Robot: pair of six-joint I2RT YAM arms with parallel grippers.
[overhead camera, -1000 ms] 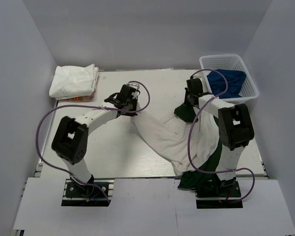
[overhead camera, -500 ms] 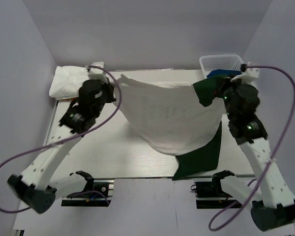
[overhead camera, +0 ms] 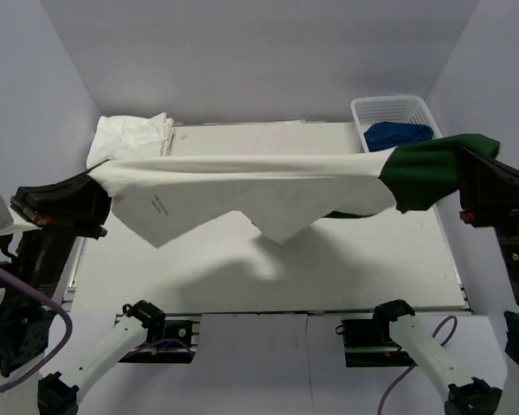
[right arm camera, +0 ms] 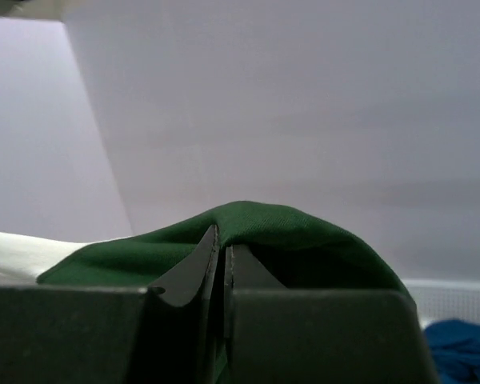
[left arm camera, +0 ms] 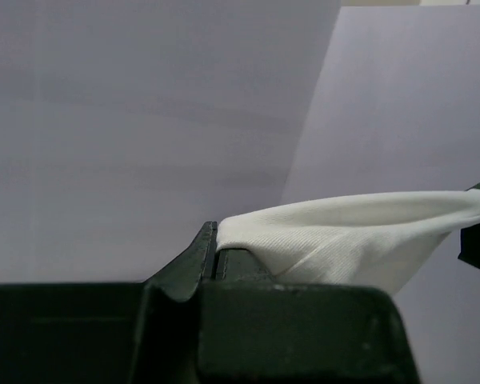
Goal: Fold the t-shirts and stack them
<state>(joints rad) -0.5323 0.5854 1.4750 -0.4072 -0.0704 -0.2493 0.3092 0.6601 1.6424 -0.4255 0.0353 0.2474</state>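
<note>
Next, my left gripper lowers outward and releases the white end on the tabletop beside the folded bundle, since that spot lies below and outward of my left gripper.
A white t-shirt with dark green parts (overhead camera: 242,186) hangs stretched in the air across the table, high between my two grippers. My left gripper (overhead camera: 93,177) is shut on its white end at the left; the white cloth (left arm camera: 344,240) runs out of the shut jaws in the left wrist view. My right gripper (overhead camera: 471,156) is shut on its dark green end (overhead camera: 432,169) at the right; green cloth (right arm camera: 264,232) drapes over the shut jaws in the right wrist view. A folded white t-shirt bundle (overhead camera: 130,138) lies at the table's far left corner.
A white plastic basket (overhead camera: 396,108) with blue cloth (overhead camera: 398,136) in it stands at the far right corner; the blue cloth also shows in the right wrist view (right arm camera: 460,348). Grey walls enclose the table (overhead camera: 268,277) on three sides.
Both arms have lifted the shirt off the table and pulled apart, left arm leftward and right arm rightward. The shirt went from crumpled, to hanging, to stretched wide high up.
</note>
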